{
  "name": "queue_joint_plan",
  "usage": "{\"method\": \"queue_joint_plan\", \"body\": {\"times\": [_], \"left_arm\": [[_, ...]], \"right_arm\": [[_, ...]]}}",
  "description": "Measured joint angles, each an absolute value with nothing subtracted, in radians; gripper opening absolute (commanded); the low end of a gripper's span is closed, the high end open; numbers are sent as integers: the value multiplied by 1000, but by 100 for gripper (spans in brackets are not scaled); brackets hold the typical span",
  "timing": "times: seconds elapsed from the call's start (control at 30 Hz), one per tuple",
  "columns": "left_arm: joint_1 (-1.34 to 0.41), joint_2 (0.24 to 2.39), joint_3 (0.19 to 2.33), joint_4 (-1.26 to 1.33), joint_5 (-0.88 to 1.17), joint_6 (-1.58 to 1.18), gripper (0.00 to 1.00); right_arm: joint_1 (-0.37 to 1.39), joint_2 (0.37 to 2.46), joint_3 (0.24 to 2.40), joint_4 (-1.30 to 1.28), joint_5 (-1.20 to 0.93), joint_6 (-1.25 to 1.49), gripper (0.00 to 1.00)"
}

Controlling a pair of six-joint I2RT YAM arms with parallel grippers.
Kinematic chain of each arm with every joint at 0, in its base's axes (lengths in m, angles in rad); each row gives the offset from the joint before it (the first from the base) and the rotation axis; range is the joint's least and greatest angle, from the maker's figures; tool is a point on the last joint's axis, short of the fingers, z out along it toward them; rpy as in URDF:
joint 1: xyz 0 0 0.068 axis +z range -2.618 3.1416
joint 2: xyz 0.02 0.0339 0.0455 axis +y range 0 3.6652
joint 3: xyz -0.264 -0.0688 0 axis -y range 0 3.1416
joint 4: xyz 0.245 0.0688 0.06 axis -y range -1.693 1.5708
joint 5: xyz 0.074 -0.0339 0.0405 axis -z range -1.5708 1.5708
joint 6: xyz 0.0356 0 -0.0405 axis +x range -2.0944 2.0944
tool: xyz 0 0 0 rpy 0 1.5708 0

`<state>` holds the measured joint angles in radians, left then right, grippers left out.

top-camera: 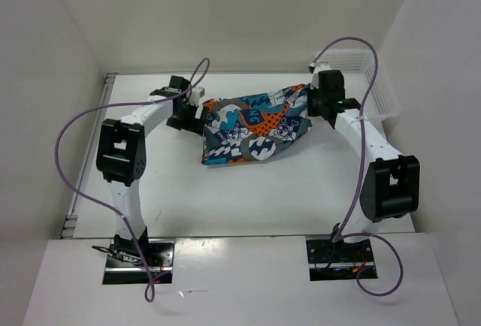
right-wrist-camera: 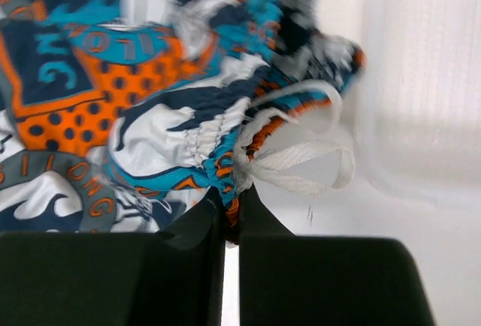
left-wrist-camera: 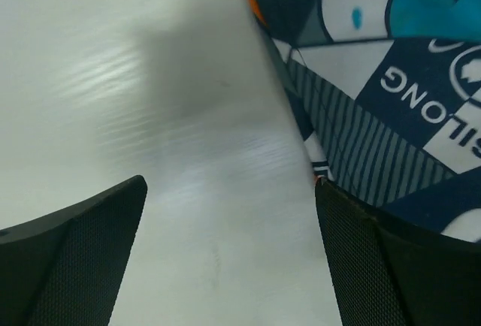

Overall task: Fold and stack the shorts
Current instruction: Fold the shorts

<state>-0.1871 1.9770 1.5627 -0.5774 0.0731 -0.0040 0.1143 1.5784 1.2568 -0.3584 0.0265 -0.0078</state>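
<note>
My right gripper moves over the shorts [top-camera: 252, 127], spread wide, to the shorts' striped edge [top-camera: 206, 135] on its left in the top view next, and releases the waistband.
The patchwork shorts [top-camera: 252, 127] lie bunched in the far middle of the table, between the two arms. My right gripper [top-camera: 312, 104] is shut on the elastic waistband [right-wrist-camera: 229, 168] at the shorts' right end, next to the white drawstring loop [right-wrist-camera: 301, 164]. My left gripper [top-camera: 197, 112] is open at the shorts' left edge. In the left wrist view its fingers [left-wrist-camera: 391, 266] stand wide apart over bare table, and the right finger touches the striped edge of the shorts [left-wrist-camera: 361, 138].
A white plastic basket [top-camera: 361, 78] stands at the far right corner, just behind the right gripper; its wall [right-wrist-camera: 428, 78] shows in the right wrist view. White walls enclose the table on the left, back and right. Purple cables loop above both arms.
</note>
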Motion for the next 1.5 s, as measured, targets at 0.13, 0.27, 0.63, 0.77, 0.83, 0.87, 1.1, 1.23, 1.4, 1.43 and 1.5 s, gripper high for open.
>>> {"method": "queue_joint_plan", "body": {"times": [0.13, 0.27, 0.63, 0.77, 0.83, 0.87, 1.1, 1.23, 1.4, 1.43, 1.5], "left_arm": [[-239, 2110, 1595, -595, 131, 2, 99], [-281, 2149, 1659, -570, 193, -2, 92], [-205, 2179, 1633, -496, 345, -7, 35], [-188, 2177, 1616, -478, 392, -7, 31], [-183, 2177, 1612, -473, 409, -7, 31], [-181, 2177, 1611, -472, 414, -7, 31], [-162, 2167, 1605, -481, 462, -10, 68], [-121, 2150, 1619, -533, 404, -5, 86], [-9, 2148, 1665, -598, 296, -4, 100], [12, 2148, 1676, -605, 275, -4, 100], [49, 2148, 1699, -616, 234, -4, 100]], "right_arm": [[274, 1578, 1309, -360, 109, -172, 0], [428, 1602, 1400, -358, 159, -319, 0], [808, 1803, 1488, -335, 233, -576, 0], [891, 1888, 1504, -341, 221, -601, 0], [905, 1929, 1543, -354, 205, -603, 0], [907, 1946, 1564, -353, 201, -604, 0], [907, 2002, 1650, -352, 186, -584, 21], [907, 2002, 1650, -354, 159, -551, 58], [912, 2002, 1686, -389, 75, -516, 70], [913, 2002, 1705, -398, 57, -504, 70], [917, 1999, 1740, -400, 28, -482, 70]]}}
